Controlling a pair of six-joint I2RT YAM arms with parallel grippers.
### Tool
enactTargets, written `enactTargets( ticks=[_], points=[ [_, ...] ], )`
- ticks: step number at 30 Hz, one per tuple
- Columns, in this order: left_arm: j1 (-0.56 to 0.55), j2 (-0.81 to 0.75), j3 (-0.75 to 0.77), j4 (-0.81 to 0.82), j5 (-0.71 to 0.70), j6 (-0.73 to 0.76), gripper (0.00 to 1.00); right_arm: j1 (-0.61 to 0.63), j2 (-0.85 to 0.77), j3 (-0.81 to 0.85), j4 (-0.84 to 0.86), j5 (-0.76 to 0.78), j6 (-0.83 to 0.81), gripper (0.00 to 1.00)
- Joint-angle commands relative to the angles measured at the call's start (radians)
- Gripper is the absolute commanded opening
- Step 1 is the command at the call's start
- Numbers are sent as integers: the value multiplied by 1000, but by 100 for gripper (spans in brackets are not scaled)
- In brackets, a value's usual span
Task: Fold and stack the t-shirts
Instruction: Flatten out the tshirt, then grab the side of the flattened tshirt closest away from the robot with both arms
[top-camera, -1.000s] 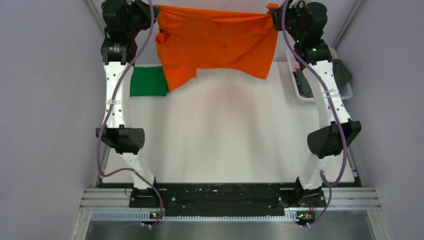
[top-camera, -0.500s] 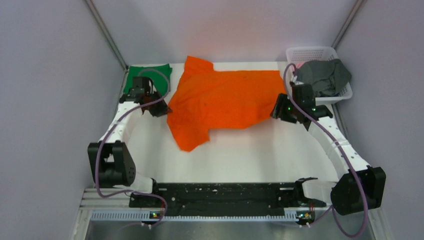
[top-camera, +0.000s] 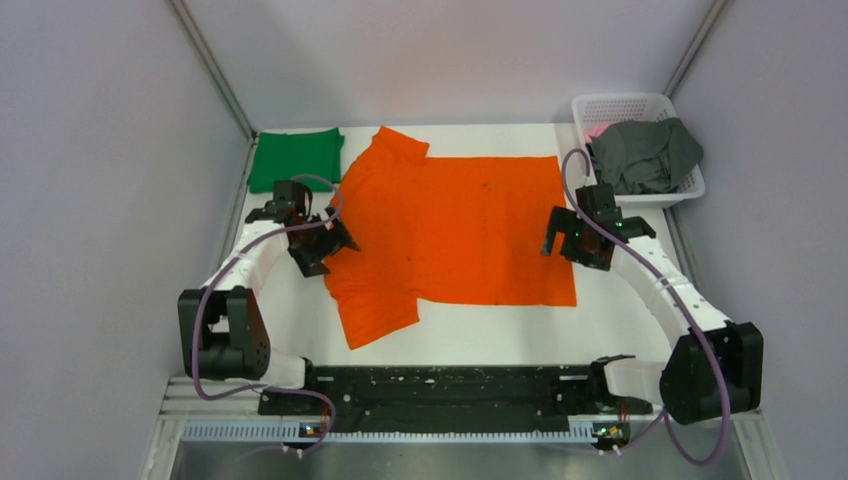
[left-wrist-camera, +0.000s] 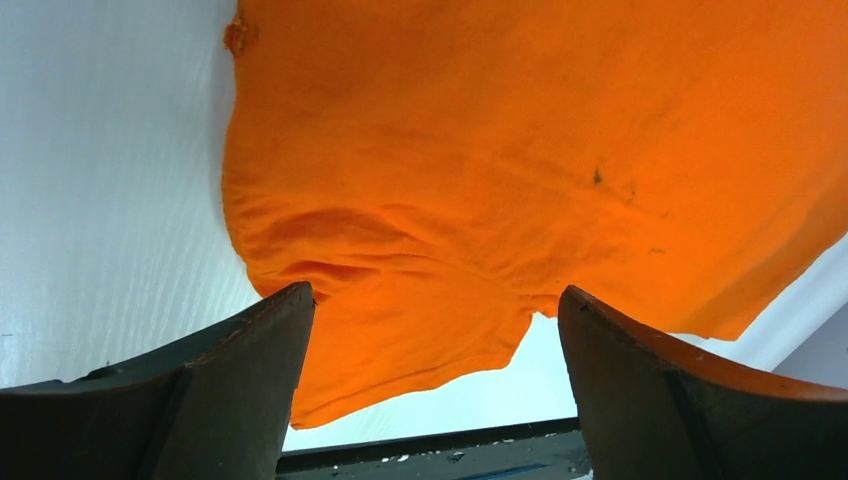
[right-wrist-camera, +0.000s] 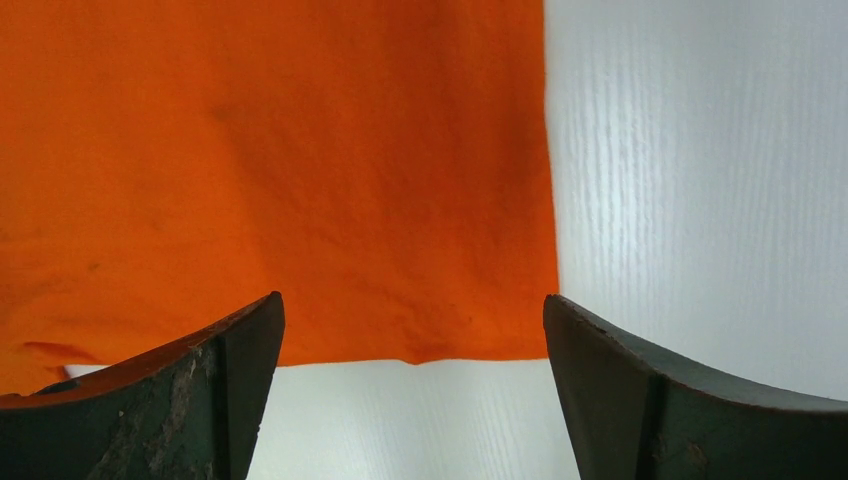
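The near sleeve's corner (top-camera: 355, 343) (left-wrist-camera: 309, 414) is by the black bar, and that sleeve sticks out past the shirt's body, so my left gripper will reach back and down to that corner next.
The orange t-shirt (top-camera: 455, 228) lies spread flat on the white table, one sleeve toward the near left and one at the far left. A folded green t-shirt (top-camera: 296, 158) sits at the far left corner. The dark grey t-shirt (top-camera: 648, 153) is bunched in the basket. My left gripper (top-camera: 335, 243) stands open at the orange t-shirt's left edge, holding nothing; the cloth (left-wrist-camera: 500, 180) lies beyond its fingers (left-wrist-camera: 240, 390). My right gripper (top-camera: 556, 236) is open at the shirt's right hem (right-wrist-camera: 400, 340), empty.
A white lattice basket (top-camera: 620, 104) stands at the far right corner. Grey walls close in on both sides. A black rail (top-camera: 450, 385) runs along the near edge between the arm bases.
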Motion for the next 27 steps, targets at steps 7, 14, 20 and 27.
enactTargets(
  ticks=[7,14,20,27],
  points=[
    [-209,-192,-137,-164,-141,-111,99,-4,-83,-142,133,62,112,99],
    [-312,-339,-388,-211,-134,-272,79,-4,-268,-298,64,191,277,99],
    [-322,-386,-506,-87,-144,-338,58,-4,-337,-364,107,186,320,97],
    [-324,-313,-514,10,-221,-372,48,-3,-296,-423,141,103,335,87]
  ],
)
